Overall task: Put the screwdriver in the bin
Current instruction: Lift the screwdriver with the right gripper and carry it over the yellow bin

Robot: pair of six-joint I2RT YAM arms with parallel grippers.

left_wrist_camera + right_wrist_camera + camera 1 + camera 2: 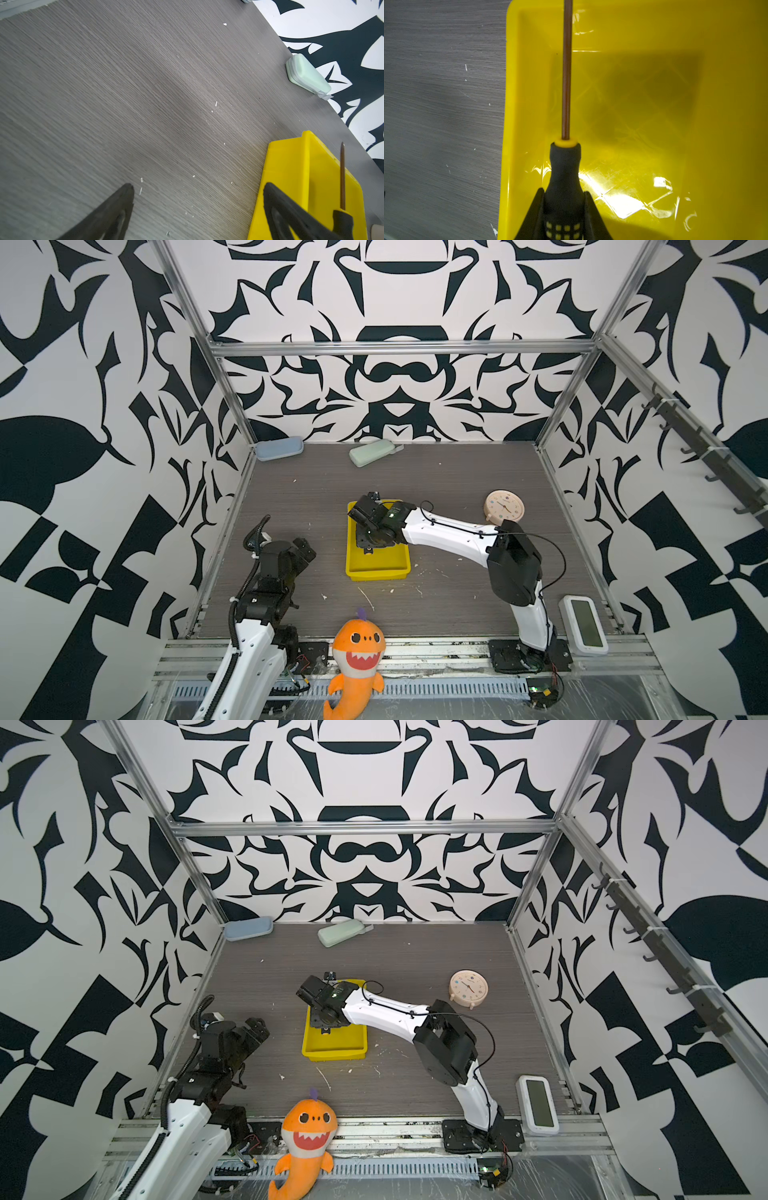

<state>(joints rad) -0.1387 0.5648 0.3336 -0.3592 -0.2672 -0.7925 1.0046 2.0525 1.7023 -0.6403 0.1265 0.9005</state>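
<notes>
The right gripper moves down toward the yellow bin's bottom next and releases the screwdriver's handle there, since its stem still shows above the bin's far rim.
The yellow bin [376, 572] [332, 1052] lies mid-table. My right gripper [564, 193] is shut on the black, yellow-dotted handle of the screwdriver [564, 166]. It holds the screwdriver low over the bin's left half, along the left wall [508, 124], with the thin shaft pointing at the far end. In both top views the right gripper [371, 533] [328, 1013] covers most of the tool. Whether the screwdriver touches the floor I cannot tell. My left gripper [198, 187] [305, 549] stands open and empty left of the bin [291, 162]. The screwdriver shaft [342, 176] shows there.
A pale blue case [279, 448] and a pale green case [371, 452] [307, 74] lie by the back wall. A round clock [504, 507] stands right of the bin. At the front are a white display unit [584, 624] and an orange shark plush [357, 651].
</notes>
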